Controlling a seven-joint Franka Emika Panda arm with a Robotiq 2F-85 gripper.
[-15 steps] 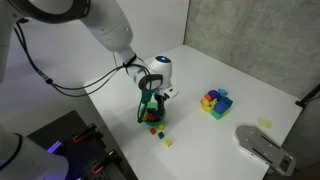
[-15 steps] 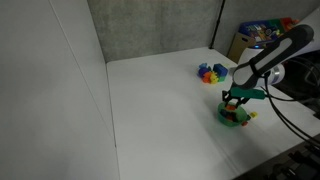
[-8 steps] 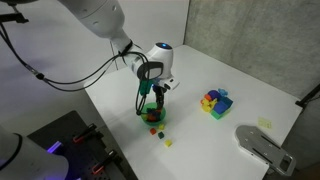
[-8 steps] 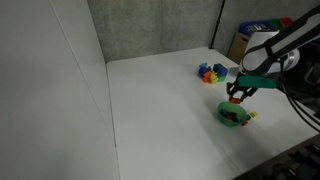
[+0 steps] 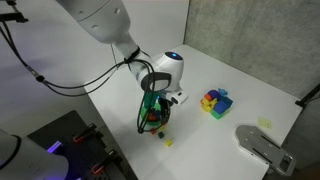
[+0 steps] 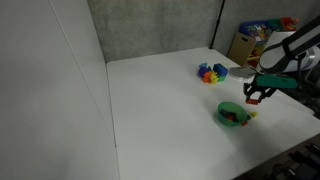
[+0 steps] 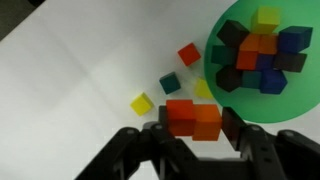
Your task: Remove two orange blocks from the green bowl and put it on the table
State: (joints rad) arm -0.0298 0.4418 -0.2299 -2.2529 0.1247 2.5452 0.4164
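The blocks already hang clear of the green bowl (image 5: pixel 150 121), so I will move my gripper to the left in the wrist view and down to the outlying yellow cube (image 5: pixel 169 143), and release them.
My gripper (image 7: pixel 193 122) is shut on two orange blocks (image 7: pixel 193 116), held side by side between the fingers above the white table (image 7: pixel 80 70). The green bowl (image 7: pixel 292 106) lies just beside them at the upper right of the wrist view, with several dark, blue, yellow and orange cubes in it. In both exterior views the gripper (image 5: pixel 155 110) (image 6: pixel 252 98) hangs a little above and to the side of the bowl (image 6: pixel 233 114). The gripper partly hides the bowl (image 5: pixel 150 121) in an exterior view.
Loose cubes lie on the table by the bowl: a red one (image 7: pixel 188 53), a dark green one (image 7: pixel 170 83) and two yellow ones (image 7: pixel 142 103). A multicoloured block cluster (image 5: pixel 215 101) (image 6: pixel 211 72) stands farther off. A grey device (image 5: pixel 262 145) sits at the table's corner.
The gripper has risen out of the bowl and moved sideways off it, carrying the two orange blocks.
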